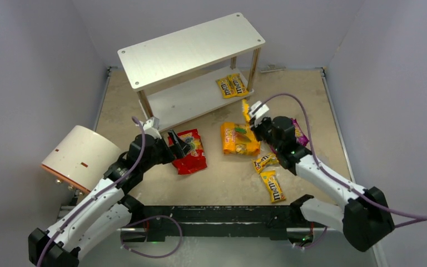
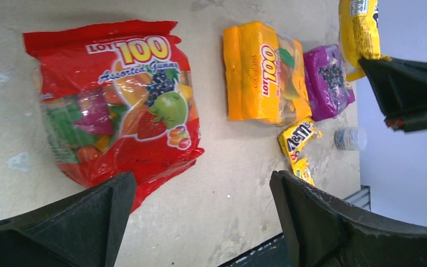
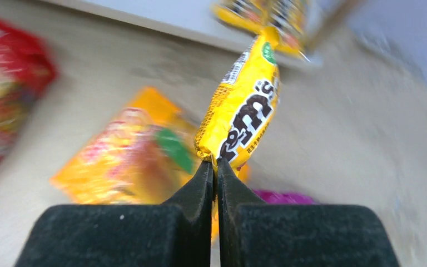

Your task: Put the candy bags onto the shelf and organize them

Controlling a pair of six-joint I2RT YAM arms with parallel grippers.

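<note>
I will next move my left gripper to the right in the top view toward the packet's loose end (image 1: 245, 104) (image 2: 360, 6), because my right gripper covers the packet's bottom seam.
The shelf (image 1: 192, 47) stands at the back, with two small yellow M&M's packets (image 1: 231, 86) on its lower board. My right gripper (image 3: 215, 164) is shut on the bottom seam of another yellow M&M's packet (image 3: 244, 117), held upright above the table (image 1: 246, 109) in front of the shelf. Below it lie the orange-yellow bag (image 1: 238, 139) and the purple bag (image 1: 299, 132). My left gripper (image 2: 201, 183) is open and empty, hovering just beside the large red bag (image 2: 117, 100). Two more small yellow packets (image 1: 265, 162) (image 1: 273, 185) lie near the right arm.
A cream-white cylinder with orange trim (image 1: 83, 156) lies on its side at the left edge, close to the left arm. Grey walls enclose the table on three sides. A black rail (image 1: 222, 214) runs along the front edge.
</note>
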